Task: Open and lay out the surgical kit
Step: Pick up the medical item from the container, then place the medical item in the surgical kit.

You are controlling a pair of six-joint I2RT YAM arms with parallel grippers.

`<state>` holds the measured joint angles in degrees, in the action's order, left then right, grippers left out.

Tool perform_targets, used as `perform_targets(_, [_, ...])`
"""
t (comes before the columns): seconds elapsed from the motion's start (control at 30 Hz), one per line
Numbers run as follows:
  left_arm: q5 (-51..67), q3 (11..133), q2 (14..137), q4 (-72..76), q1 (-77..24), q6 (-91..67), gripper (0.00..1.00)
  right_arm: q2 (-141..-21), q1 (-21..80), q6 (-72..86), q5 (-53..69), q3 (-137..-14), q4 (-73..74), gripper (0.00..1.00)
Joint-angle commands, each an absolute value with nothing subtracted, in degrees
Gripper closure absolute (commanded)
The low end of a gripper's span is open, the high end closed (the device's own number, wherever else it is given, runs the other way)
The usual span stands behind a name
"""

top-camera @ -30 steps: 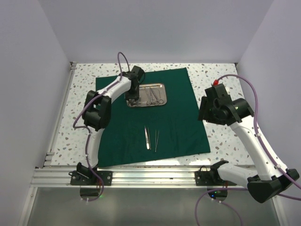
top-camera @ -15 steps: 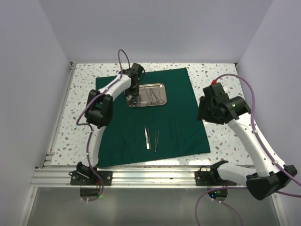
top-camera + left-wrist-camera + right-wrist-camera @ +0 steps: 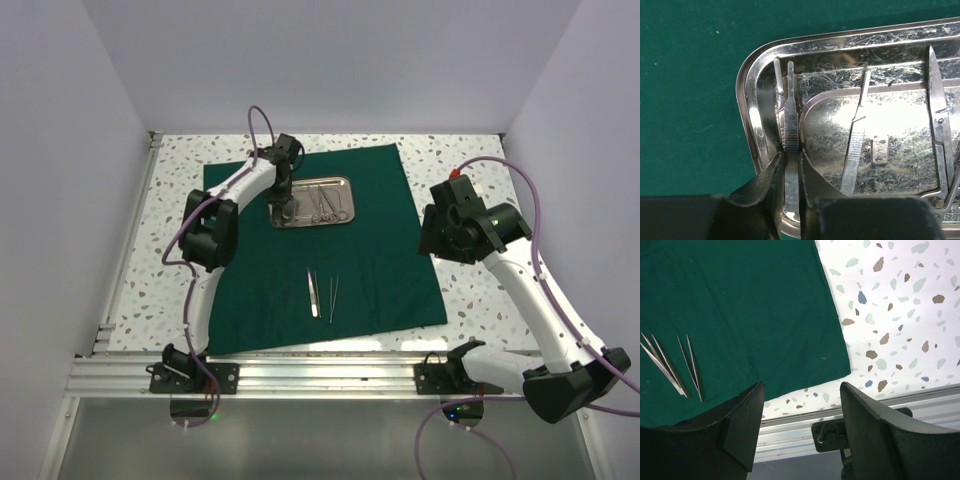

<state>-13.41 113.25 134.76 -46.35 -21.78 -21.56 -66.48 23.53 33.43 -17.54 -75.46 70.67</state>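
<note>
The bare cloth beside the tweezers is farther back, so the left gripper next needs to lift the scalpel handle clear of the tray (image 3: 350,200), carry it back, lower it and let go of it.
The dark green cloth (image 3: 380,260) of the surgical kit lies spread flat on the table. On its far part sits the shiny steel tray (image 3: 350,200) (image 3: 747,95). My left gripper (image 3: 284,205) (image 3: 790,156) reaches down into the tray's left end. Its jaws are shut on a slim silver instrument (image 3: 790,125) with a ribbed handle. A scalpel (image 3: 856,145) and ring-handled scissors (image 3: 940,130) also lie in the tray. Two tweezers (image 3: 312,290) (image 3: 333,298) rest side by side on the near cloth. My right gripper (image 3: 440,235) (image 3: 802,390) hovers open and empty over the cloth's right edge.
An aluminium rail (image 3: 330,375) (image 3: 790,420) runs along the table's near edge, with both arm bases on it. Speckled tabletop (image 3: 470,290) shows around the cloth. White walls enclose the left, back and right sides.
My left gripper's jaws have closed in on the instrument in the tray, and its wrist has shifted slightly towards the far left. The right arm has barely moved.
</note>
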Motion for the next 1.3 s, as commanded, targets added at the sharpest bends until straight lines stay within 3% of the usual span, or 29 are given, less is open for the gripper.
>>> perform_targets(0.0, [-11.3,111.6,136.5,-45.8,-21.4,-20.4,0.85,-66.8,23.6,34.5,-18.9,-76.3,70.0,0.34])
perform_targets(0.53, [-13.9,122.2,133.5,-52.0,-21.4,-19.6,0.86,-65.9,23.6,35.2,-17.7,-75.0,69.0,0.34])
perform_targets(0.87, [-13.2,120.2,130.7,-53.2,-21.4,-20.7,0.89,-64.8,23.6,34.4,-17.4,-74.1,68.4,0.34])
perform_targets(1.03, [-12.4,112.3,123.9,-52.5,-21.5,-23.4,1.00,-64.2,23.6,33.8,-17.1,-73.5,68.1,0.34])
perform_targets(1.27, [-12.5,88.2,106.0,-46.2,-25.7,-28.9,1.00,-64.1,23.6,32.5,-15.4,-72.3,66.4,0.34])
